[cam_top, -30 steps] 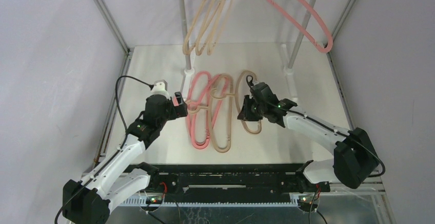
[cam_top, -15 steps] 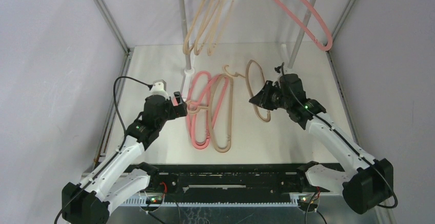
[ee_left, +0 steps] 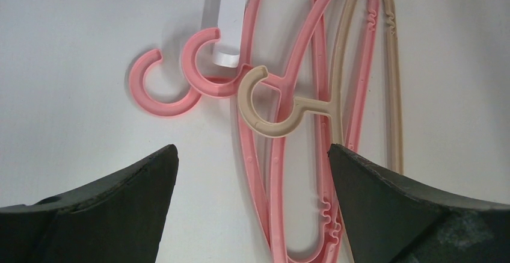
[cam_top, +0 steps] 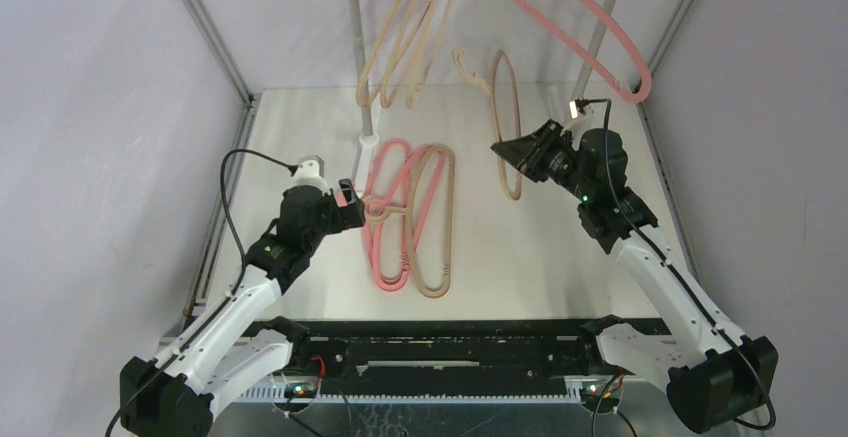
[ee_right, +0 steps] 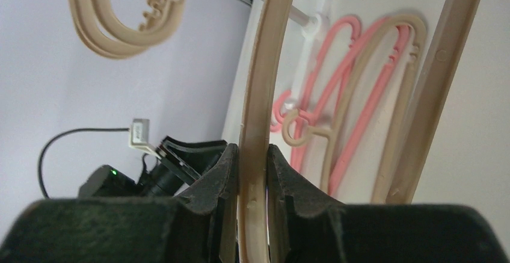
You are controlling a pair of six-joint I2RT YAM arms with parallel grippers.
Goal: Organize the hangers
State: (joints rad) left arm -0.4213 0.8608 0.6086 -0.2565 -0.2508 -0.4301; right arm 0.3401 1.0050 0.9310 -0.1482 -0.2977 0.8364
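Note:
My right gripper has this beige hanger and will raise it outward next, its hook coming up beside theirs, since beige hangers hang together apart from the pink one.
My right gripper (cam_top: 522, 149) is shut on a beige hanger (cam_top: 505, 117) and holds it upright in the air, hook at the top left; its bar runs between my jaws in the right wrist view (ee_right: 258, 94). Two pink hangers (cam_top: 385, 212) and one beige hanger (cam_top: 438, 222) lie tangled on the table, their hooks (ee_left: 264, 100) overlapping by the left pole's foot. My left gripper (cam_top: 348, 200) is open and empty, just left of those hooks. Several beige hangers (cam_top: 405, 37) hang at the rack's left end; one pink hanger (cam_top: 585, 27) hangs at the right.
Two grey rack poles stand at the back, the left one (cam_top: 356, 47) and the right one (cam_top: 598, 42), on white feet (cam_top: 368, 141). Metal frame posts (cam_top: 205, 27) and grey walls close in both sides. A black rail (cam_top: 450, 352) runs along the near edge.
My right gripper has lifted the beige hanger off the table and carried it up, back and to the right, toward the rack. The left arm has not moved.

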